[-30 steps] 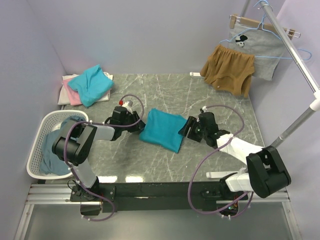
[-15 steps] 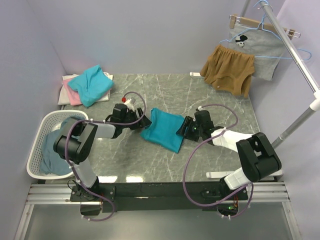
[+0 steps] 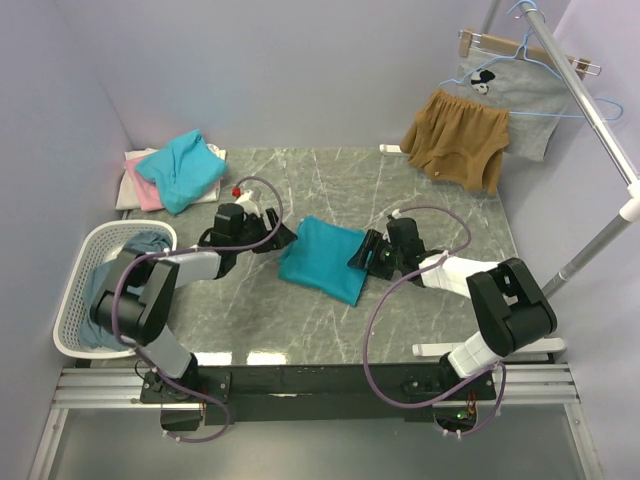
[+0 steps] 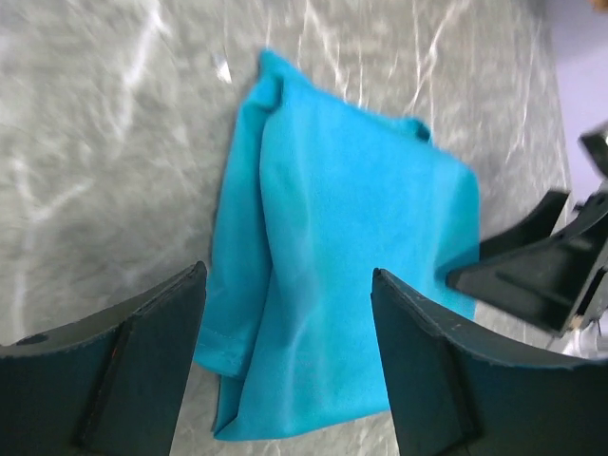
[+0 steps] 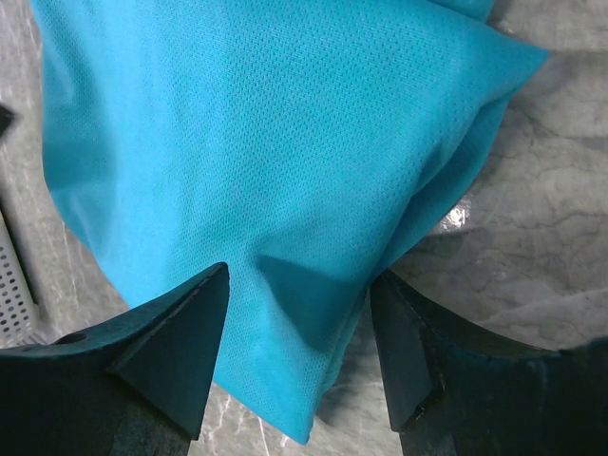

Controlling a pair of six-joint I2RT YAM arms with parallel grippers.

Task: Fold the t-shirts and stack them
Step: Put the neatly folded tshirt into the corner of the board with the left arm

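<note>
The folded teal t-shirt's nearest edge (image 3: 295, 256) (image 4: 279, 280) is below my left gripper and to its right in the top view, so I will move the gripper down and across onto it next.
A folded teal t-shirt (image 3: 322, 258) lies flat on the marble table (image 3: 420, 190) between both arms. My left gripper (image 3: 285, 236) stands open just off the shirt's left edge, with nothing in it. In the left wrist view the teal t-shirt (image 4: 351, 247) lies beyond and below the spread left gripper (image 4: 287, 275). My right gripper (image 3: 362, 252) is open at the shirt's right edge. In the right wrist view the teal t-shirt (image 5: 266, 152) runs between the wide-set jaws of the right gripper (image 5: 302, 275). At the back left a second teal t-shirt (image 3: 180, 168) lies on a pink t-shirt (image 3: 145, 192).
A white laundry basket (image 3: 66, 305) at the left holds a slate-blue garment (image 3: 115, 300). Tan-brown shorts (image 3: 455, 140) and a grey printed garment (image 3: 515, 95) hang on a rack pole (image 3: 590, 115) at the back right. Purple walls close in the table.
My left gripper has risen a little by the shirt's left edge. The right gripper has moved up to the shirt's right edge.
</note>
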